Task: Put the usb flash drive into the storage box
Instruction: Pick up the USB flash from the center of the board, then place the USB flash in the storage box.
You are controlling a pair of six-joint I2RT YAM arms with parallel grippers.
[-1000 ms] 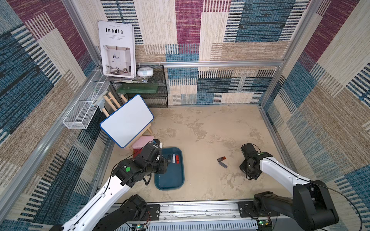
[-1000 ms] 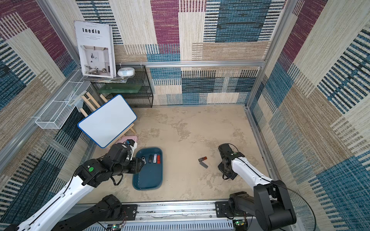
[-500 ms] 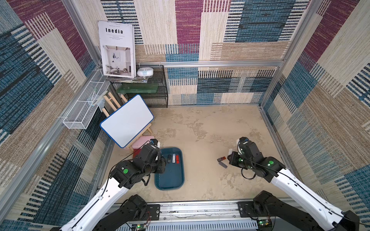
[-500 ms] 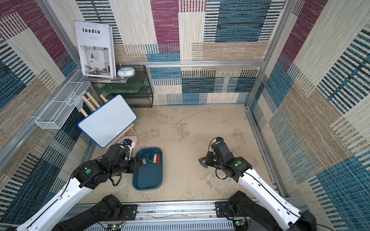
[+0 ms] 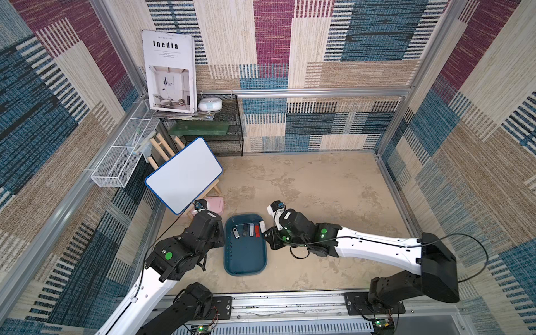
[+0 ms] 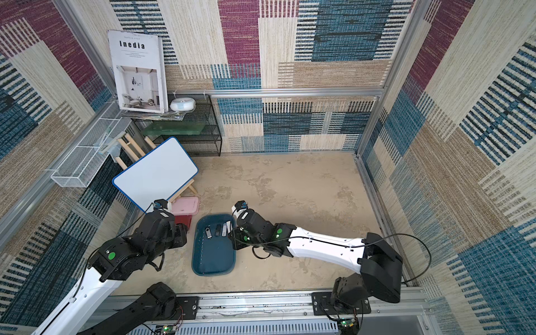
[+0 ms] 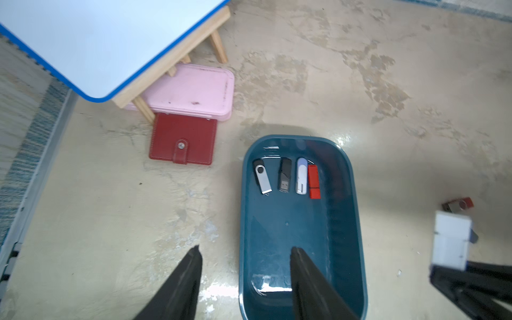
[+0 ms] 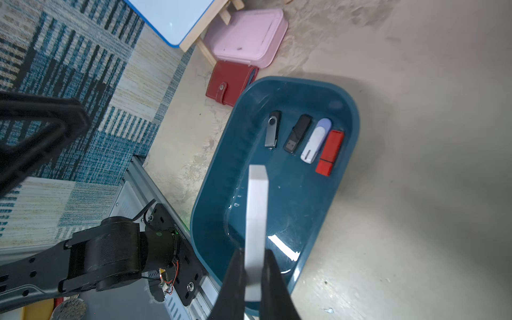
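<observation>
My right gripper carries the white drive across the box next. It then lowers and releases it where the box bottom by the silver drive's near end [image 5: 234, 250] [image 8: 239, 179] lies empty.
The storage box [image 5: 246, 261] [image 6: 213, 261] is a shallow dark teal tray on the floor, front and centre. Several flash drives [image 7: 286, 174] lie side by side at its far end: silver, black, pale lavender and red. My right gripper [image 8: 253, 256] is shut on a flat white usb flash drive [image 8: 256, 210] [image 5: 262, 224], held above the box near its right rim. My left gripper [image 7: 246, 250] is open and holds nothing. One finger is over the floor and the other over the inside of the box [image 7: 299, 221].
A red-and-silver flash drive [image 7: 458, 205] lies on the floor right of the box, hidden under my right arm in both top views. A pink lidded box [image 7: 191, 91] and a red case [image 7: 182, 138] sit left of the box, under a whiteboard easel [image 5: 184, 174]. A black wire shelf [image 5: 220, 127] stands at the back.
My right arm has swung from the right side across to the box's right rim, still shut on the white drive. The left gripper has shifted slightly by the box's left rim.
</observation>
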